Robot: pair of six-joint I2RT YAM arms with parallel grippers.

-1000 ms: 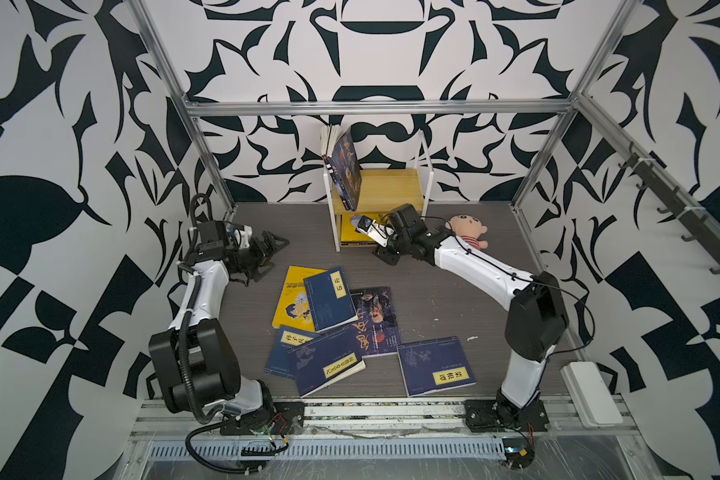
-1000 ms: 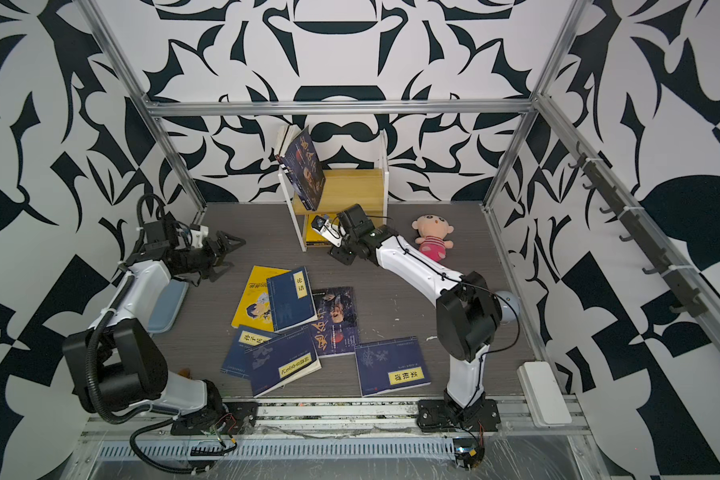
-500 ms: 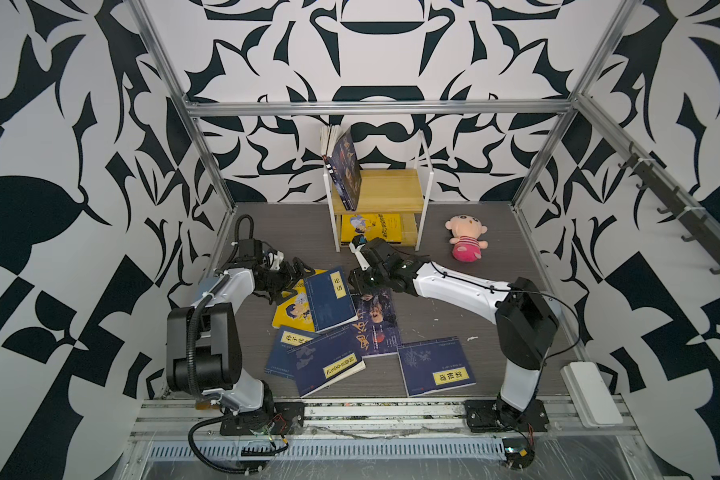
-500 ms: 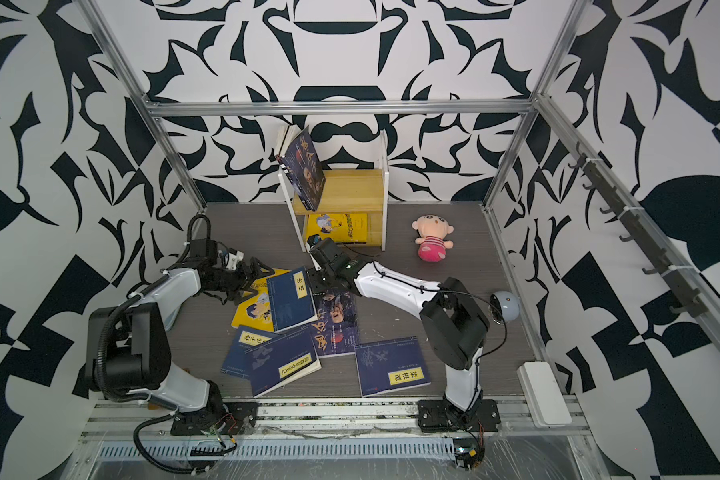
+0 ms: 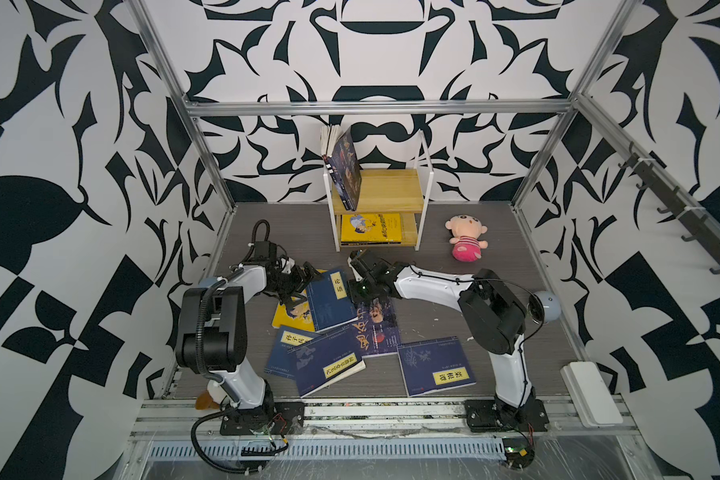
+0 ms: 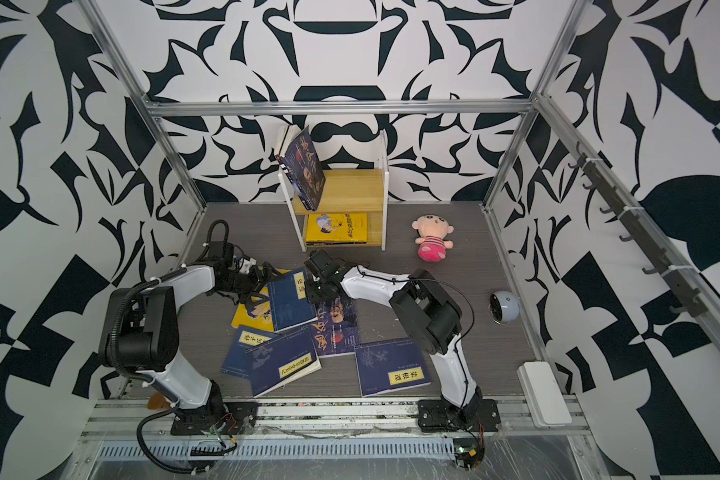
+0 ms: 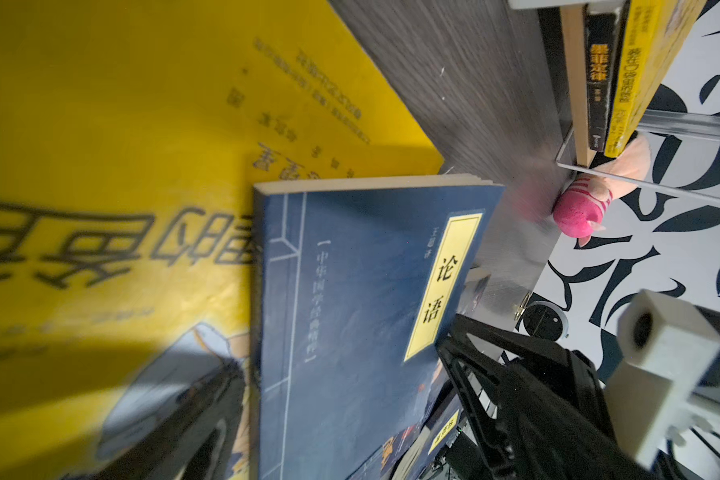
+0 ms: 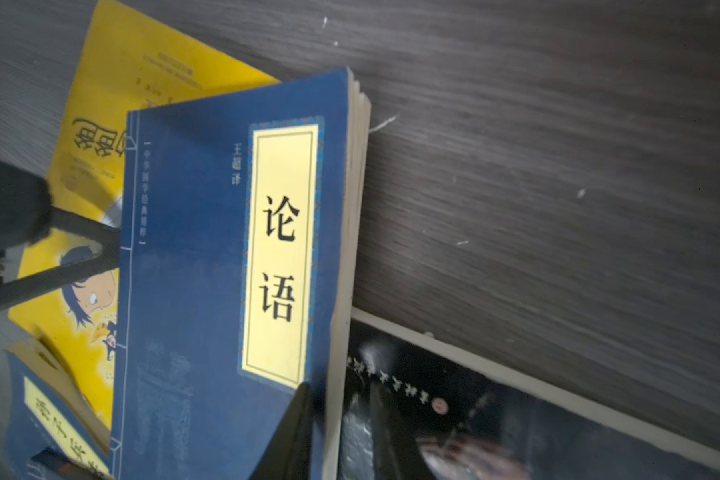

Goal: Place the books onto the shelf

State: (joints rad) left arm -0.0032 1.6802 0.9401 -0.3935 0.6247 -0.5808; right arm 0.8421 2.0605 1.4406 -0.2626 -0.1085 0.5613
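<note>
I will next move my left gripper gently toward the navy book's spine (image 5: 310, 298) (image 7: 261, 344) and close on it, because this spine faces its open fingers while my right gripper is on both sides of the book's pages.
Several books lie piled on the dark floor. On top is a navy book (image 5: 329, 299) (image 8: 192, 270) with a yellow label, resting across a yellow book (image 5: 292, 311) and a dark gold-lettered book (image 5: 375, 332). My right gripper (image 5: 356, 291) (image 8: 339, 390) straddles the navy book's page edge. One finger lies over the cover, the other beside the pages, and a narrow gap is left. My left gripper (image 5: 304, 278) (image 7: 350, 407) stands wide open at the navy book's far corner. The shelf (image 5: 391, 191) carries a leaning dark book (image 5: 346, 170) and a flat yellow one (image 5: 371, 227).
A pink doll (image 5: 466, 237) lies right of the shelf. More navy books (image 5: 329, 365) (image 5: 435, 365) lie toward the front edge. A round grey device (image 5: 545, 307) sits by the right wall and a white box (image 5: 591, 392) at the front right corner.
My right gripper left the yellow book on the shelf's lower tier, came down to the navy book and narrowed its jaws. My left gripper swung in from the left wall to the pile.
</note>
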